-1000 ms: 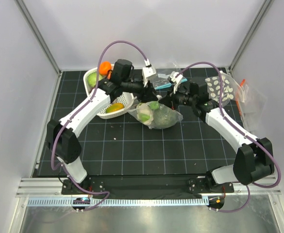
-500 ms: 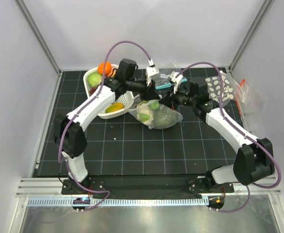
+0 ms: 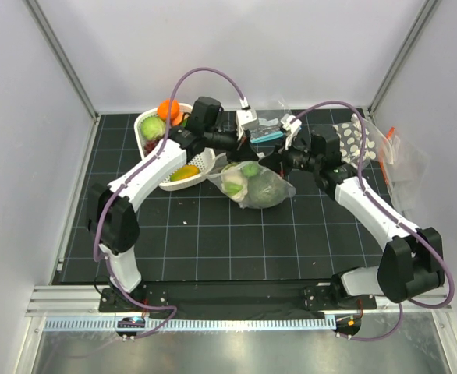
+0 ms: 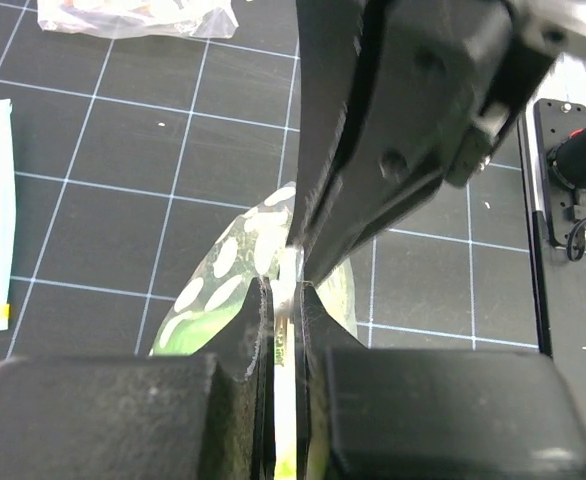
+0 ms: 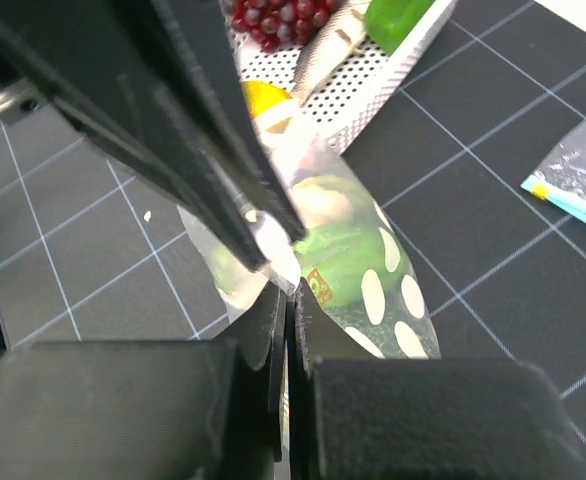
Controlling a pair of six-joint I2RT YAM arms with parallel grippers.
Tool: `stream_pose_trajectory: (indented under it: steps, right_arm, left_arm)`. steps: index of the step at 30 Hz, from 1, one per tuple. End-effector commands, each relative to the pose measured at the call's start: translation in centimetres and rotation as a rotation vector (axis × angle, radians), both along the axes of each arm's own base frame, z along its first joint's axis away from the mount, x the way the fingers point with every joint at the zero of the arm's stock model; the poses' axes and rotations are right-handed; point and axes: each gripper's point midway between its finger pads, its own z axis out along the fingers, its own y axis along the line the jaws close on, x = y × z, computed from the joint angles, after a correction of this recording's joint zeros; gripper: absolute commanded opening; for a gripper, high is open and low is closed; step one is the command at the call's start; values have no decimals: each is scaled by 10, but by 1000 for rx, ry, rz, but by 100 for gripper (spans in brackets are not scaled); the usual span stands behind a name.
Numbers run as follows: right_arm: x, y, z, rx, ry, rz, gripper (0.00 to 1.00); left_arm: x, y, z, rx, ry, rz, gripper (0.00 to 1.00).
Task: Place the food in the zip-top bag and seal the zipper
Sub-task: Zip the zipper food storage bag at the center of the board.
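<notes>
My right gripper should draw the rim of the bag outward toward the teal strip (image 3: 267,137) (image 5: 577,211), away from my left gripper, and then release it, since the grippers meet tip to tip.
The zip-top bag (image 3: 253,185), clear with white ovals, lies at mid-table holding food: a white cauliflower (image 3: 232,180) and green pieces (image 3: 264,188). My left gripper (image 3: 242,153) and right gripper (image 3: 270,160) meet tip to tip over its top rim. In the left wrist view the left gripper (image 4: 286,292) is shut on the white zipper (image 4: 289,275), with the bag (image 4: 235,262) beyond. In the right wrist view the right gripper (image 5: 290,296) is shut on the bag's rim; green food (image 5: 348,262) shows through the plastic. More food lies in the white basket (image 3: 149,125).
The basket holds an orange piece (image 3: 168,109), a yellow piece (image 3: 183,173) and grapes (image 5: 273,14). A small clear bag with a teal strip (image 3: 266,135) lies behind the grippers. A dotted bag (image 3: 356,140) and more clear plastic (image 3: 404,164) lie at the right.
The left arm's elbow has swung in towards the basket. The right wrist has drawn slightly right and back. The left gripper has closed on the bag's rim and the right gripper stays shut on it; the bag has barely shifted.
</notes>
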Motion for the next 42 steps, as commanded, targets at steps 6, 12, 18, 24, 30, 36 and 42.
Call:
stream_pose_trajectory:
  steps: [6, 12, 18, 24, 30, 36, 42]
  right_arm:
    - [20, -42, 65, 212, -123, -165, 1]
    - [32, -74, 80, 284, -136, -287, 1]
    - [55, -125, 88, 334, -109, -543, 1]
    - [66, -169, 92, 367, -86, -713, 1]
    - [75, -196, 89, 388, -48, -828, 1]
    - [81, -202, 93, 388, -36, -861, 1]
    - [87, -190, 81, 396, 31, -808, 1]
  left_arm:
    - [9, 20, -1, 21, -24, 109, 0]
    - [12, 28, -10, 37, -2, 144, 0]
    - [8, 34, -24, 44, 20, 173, 0]
    - [5, 36, -29, 49, 39, 186, 0]
    - [-1, 37, -41, 59, 95, 192, 0]
    - [-2, 49, -46, 87, 100, 265, 0]
    - [-6, 68, -47, 102, 162, 424, 0]
